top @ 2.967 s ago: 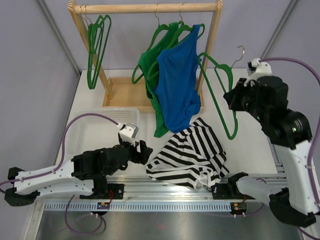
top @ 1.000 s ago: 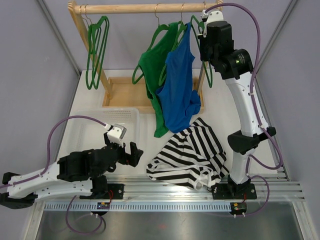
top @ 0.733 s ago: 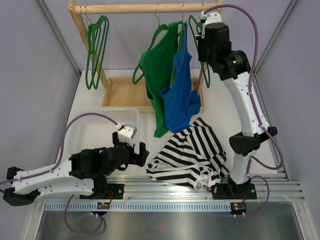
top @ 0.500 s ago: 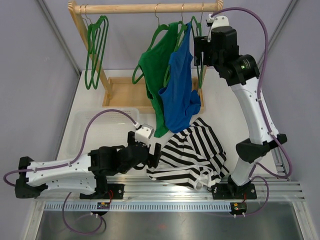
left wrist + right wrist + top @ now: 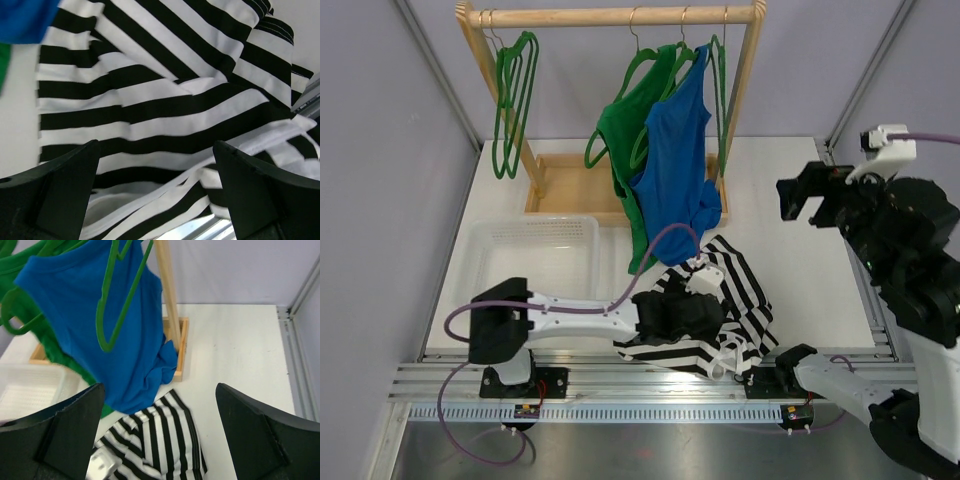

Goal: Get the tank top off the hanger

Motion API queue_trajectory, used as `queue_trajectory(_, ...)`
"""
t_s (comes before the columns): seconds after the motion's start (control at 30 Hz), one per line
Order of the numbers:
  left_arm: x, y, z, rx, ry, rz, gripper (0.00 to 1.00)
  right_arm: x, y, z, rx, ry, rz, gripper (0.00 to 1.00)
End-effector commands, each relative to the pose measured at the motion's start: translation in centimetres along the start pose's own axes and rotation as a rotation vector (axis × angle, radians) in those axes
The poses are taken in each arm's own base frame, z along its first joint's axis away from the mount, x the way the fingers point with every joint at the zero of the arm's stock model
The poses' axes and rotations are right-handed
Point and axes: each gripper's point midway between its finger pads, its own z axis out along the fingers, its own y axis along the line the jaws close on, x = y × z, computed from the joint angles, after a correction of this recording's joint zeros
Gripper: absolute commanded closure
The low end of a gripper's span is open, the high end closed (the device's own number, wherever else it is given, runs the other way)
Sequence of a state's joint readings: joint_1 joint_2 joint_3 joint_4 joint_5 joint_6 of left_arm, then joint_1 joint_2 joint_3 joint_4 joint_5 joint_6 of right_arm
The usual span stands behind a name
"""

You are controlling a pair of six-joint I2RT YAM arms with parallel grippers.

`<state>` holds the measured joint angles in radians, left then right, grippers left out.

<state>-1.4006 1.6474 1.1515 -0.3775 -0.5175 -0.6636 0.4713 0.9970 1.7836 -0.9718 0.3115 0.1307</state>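
Observation:
My left gripper lowers onto the fold in the middle of the striped tank top next, since the cloth lies atop the table beneath its spread fingers.
A black-and-white striped tank top lies crumpled on the table near the front, off any hanger. My left gripper hovers just over it, open; in the left wrist view the striped tank top fills the space between the spread fingers. An empty green hanger hangs at the right end of the rail, seen in front of the blue top as the hanger. My right gripper is open and empty, high at the right, away from the rack.
A blue tank top and a green one hang on green hangers from the wooden rack. Bare green hangers hang at its left end. A white basket sits left of the striped top.
My right gripper let go of the empty hanger on the rail, opened and swung back to the right. My left arm reached right until its gripper was over the striped top.

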Motion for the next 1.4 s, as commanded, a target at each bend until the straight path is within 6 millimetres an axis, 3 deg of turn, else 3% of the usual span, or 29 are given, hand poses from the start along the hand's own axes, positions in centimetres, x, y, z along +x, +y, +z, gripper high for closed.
queue_trajectory(0.0,-0.1,-3.5,2.6,0.049,0.014,-0.038,0.01,2.6,2.0,-1.3,-0.145,0.053,0.022,0.01)
queue_trajectory(0.03,-0.1,-3.9,3.1,0.045,0.021,-0.044,0.01,2.9,2.3,-1.7,-0.169,0.057,0.024,0.00)
queue_trajectory(0.07,1.8,-4.0,4.7,0.025,0.066,-0.037,0.01,3.7,2.8,-2.4,-0.217,0.067,0.028,0.01)
queue_trajectory(0.2,5.7,-3.8,7.3,-0.014,0.152,-0.057,0.01,5.0,3.8,-3.5,-0.294,0.098,0.027,0.00)
queue_trajectory(0.3,8.0,-3.5,8.3,-0.025,0.200,-0.076,0.12,5.2,4.2,-4.1,-0.334,0.094,0.030,0.01)
queue_trajectory(0.33,8.6,-3.7,8.4,-0.014,0.218,-0.077,0.22,5.2,4.2,-4.3,-0.338,0.089,0.031,0.00)
queue_trajectory(0.37,8.9,-3.4,8.5,-0.025,0.222,-0.080,0.52,5.2,4.3,-4.4,-0.344,0.085,0.028,0.01)
queue_trajectory(0.47,8.0,-2.2,7.4,-0.070,0.195,-0.093,1.00,5.0,4.1,-4.5,-0.338,0.063,0.031,0.00)
queue_trajectory(0.53,5.6,-1.0,5.4,-0.093,0.123,-0.112,1.00,5.3,3.9,-4.4,-0.326,0.068,0.027,0.01)
queue_trajectory(0.6,4.4,0.6,3.5,-0.131,0.094,-0.112,1.00,5.5,3.7,-4.1,-0.312,0.072,0.028,0.01)
queue_trajectory(0.63,2.0,1.2,1.8,-0.136,0.029,-0.134,1.00,5.6,3.6,-4.1,-0.310,0.074,0.028,0.01)
queue_trajectory(0.7,0.5,3.1,-0.6,-0.185,-0.004,-0.122,1.00,5.9,3.6,-4.0,-0.307,0.081,0.032,0.00)
queue_trajectory(0.73,-1.9,3.8,-2.8,-0.184,-0.069,-0.147,1.00,6.0,3.6,-3.9,-0.306,0.086,0.033,0.00)
queue_trajectory(0.93,-6.7,9.7,-10.8,-0.301,-0.202,-0.163,1.00,6.8,2.7,-3.4,-0.251,0.104,0.024,0.00)
queue_trajectory(0.97,-7.5,10.9,-12.9,-0.308,-0.220,-0.181,1.00,6.9,2.5,-3.2,-0.236,0.106,0.022,0.01)
queue_trajectory(1.2,-10.3,15.9,-20.5,-0.308,-0.350,-0.253,1.00,8.1,1.7,-1.7,-0.175,0.125,0.021,0.00)
queue_trajectory(1.23,-10.6,16.9,-21.0,-0.331,-0.374,-0.249,1.00,9.2,1.3,-1.1,-0.149,0.142,0.027,0.01)
queue_trajectory(1.3,-10.5,18.6,-21.9,-0.364,-0.398,-0.246,1.00,9.4,1.0,-0.5,-0.119,0.137,0.044,0.01)
queue_trajectory(1.37,-9.6,22.1,-22.5,-0.478,-0.402,-0.292,1.00,10.4,1.6,0.1,-0.141,0.165,0.057,0.01)
